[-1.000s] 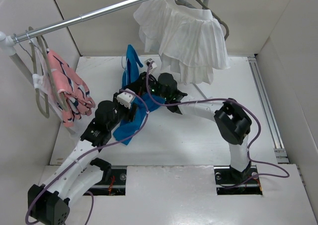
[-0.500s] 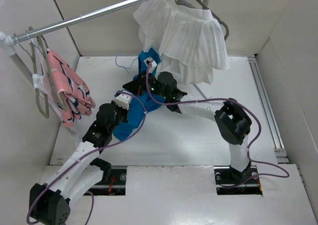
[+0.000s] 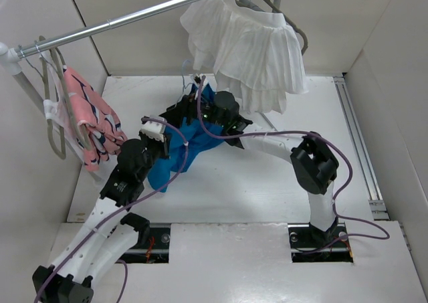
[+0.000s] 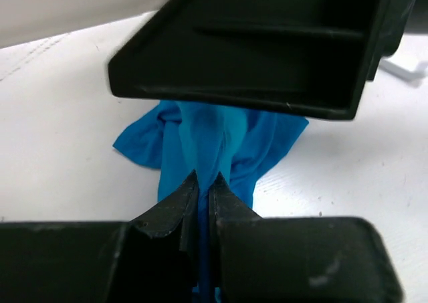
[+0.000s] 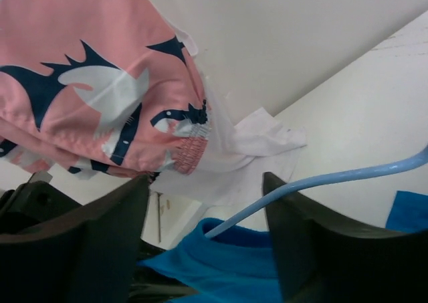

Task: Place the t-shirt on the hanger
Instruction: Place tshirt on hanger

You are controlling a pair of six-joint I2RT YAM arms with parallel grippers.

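Note:
I should next lift the t-shirt (image 3: 179,148) with my left gripper toward the bare bar (image 3: 81,33) beside the pink garment and let go of it there, because the hanger already goes into the t-shirt's opening.
The blue t-shirt (image 3: 179,148) lies crumpled on the white table between both arms. My left gripper (image 3: 167,139) is shut on a fold of the t-shirt (image 4: 221,132), the fabric pinched between its fingertips (image 4: 189,189). My right gripper (image 3: 189,106) stands open just behind the shirt. The pale-blue hanger (image 5: 334,177) runs across between the open fingers, one end going into an opening of the t-shirt (image 5: 241,266). From above, only the hanger's thin hook (image 3: 185,72) shows past the shirt.
A pink patterned garment (image 3: 90,119) hangs from the metal rail (image 3: 134,14) at the left. A white pleated garment (image 3: 251,49) hangs at the back, behind my right arm. White walls enclose the table on three sides.
My right gripper has opened. My left gripper shut on the shirt and drew back to the left. The shirt, first held up tall, has dropped lower, and the hanger's hook has shifted right.

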